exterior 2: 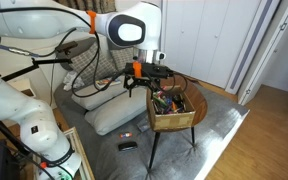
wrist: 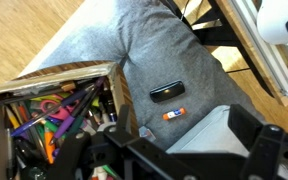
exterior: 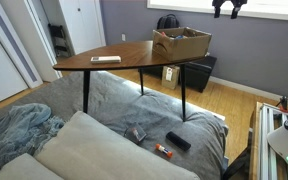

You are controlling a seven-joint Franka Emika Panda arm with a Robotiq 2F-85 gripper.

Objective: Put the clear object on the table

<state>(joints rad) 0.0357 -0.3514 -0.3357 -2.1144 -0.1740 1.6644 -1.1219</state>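
Observation:
The open cardboard box's pens lie below my empty gripper and outward of it, so next my gripper needs to move outward and down among the pens to close.
The table (exterior: 119, 50) has a reddish-brown top on thin black legs. A small clear object (wrist: 146, 132) lies on the grey blanket below, and it also shows in an exterior view (exterior: 137, 133). My gripper (wrist: 184, 140) is open and empty. It hangs high and to the side of the cardboard box at the table's end in both exterior views (exterior: 227, 8) (exterior 2: 144, 80). In the wrist view the clear object sits near my left finger, far below it.
An open cardboard box (exterior: 181, 43) (exterior 2: 172, 110) full of markers and pens (wrist: 44, 110) stands on the table. A flat white item (exterior: 106, 59) lies on the tabletop. A black case (wrist: 167, 93) and an orange-capped tube (wrist: 173, 114) lie on the blanket. Pillows (exterior 2: 119, 110) are nearby.

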